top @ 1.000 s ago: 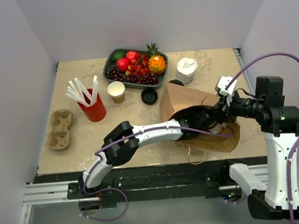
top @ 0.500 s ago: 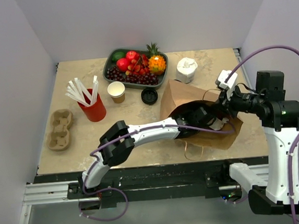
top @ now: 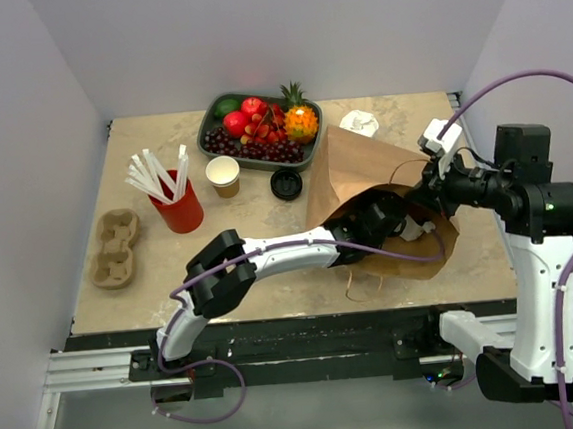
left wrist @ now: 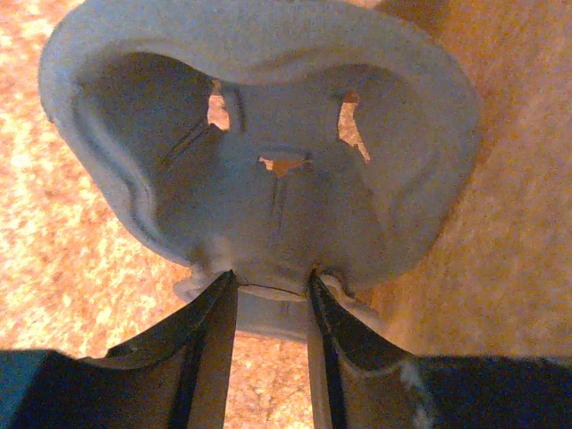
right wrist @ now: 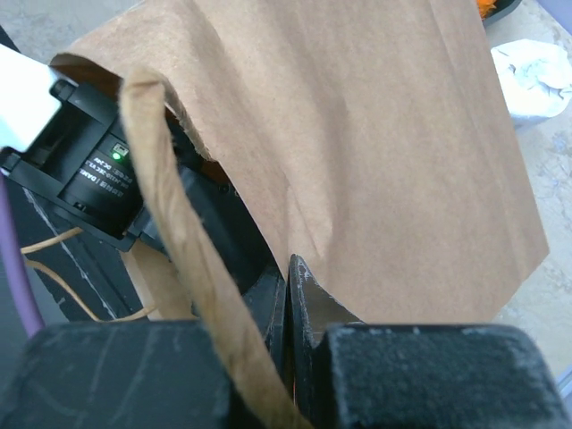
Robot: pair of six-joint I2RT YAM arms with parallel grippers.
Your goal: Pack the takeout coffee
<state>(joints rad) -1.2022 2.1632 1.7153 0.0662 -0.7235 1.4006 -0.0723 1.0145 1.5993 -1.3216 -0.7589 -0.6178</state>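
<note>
My left gripper moves slightly back in the bag's opening (top: pixel 404 228) next, then opens off the carrier's narrow middle, since the carrier is already inside.
The takeout coffee with its black lid does not show in any view. The brown paper bag (top: pixel 363 173) lies on the table at the right with its mouth held up and open. My right gripper (top: pixel 427 194) is shut on the bag's upper edge (right wrist: pixel 288 268), with a twisted paper handle (right wrist: pixel 179 268) across the front. My left arm reaches into the bag's mouth; my left gripper (top: pixel 392 220) is inside. There it is shut on the narrow middle of a grey pulp cup carrier (left wrist: pixel 268 161), between its two cup wells (left wrist: pixel 268 279).
A lidless brown cup (top: pixel 223 175) and a loose black lid (top: pixel 286 182) stand mid-table. A red cup with white straws (top: pixel 177 204), a second pulp carrier (top: pixel 114 248) at the left, a fruit tray (top: pixel 209 131) at the back, and crumpled white paper (top: pixel 359 123) behind the bag.
My right gripper has lifted the bag's upper edge up and back, so the bag stands taller and covers more of the white paper. My left gripper stays inside the bag.
</note>
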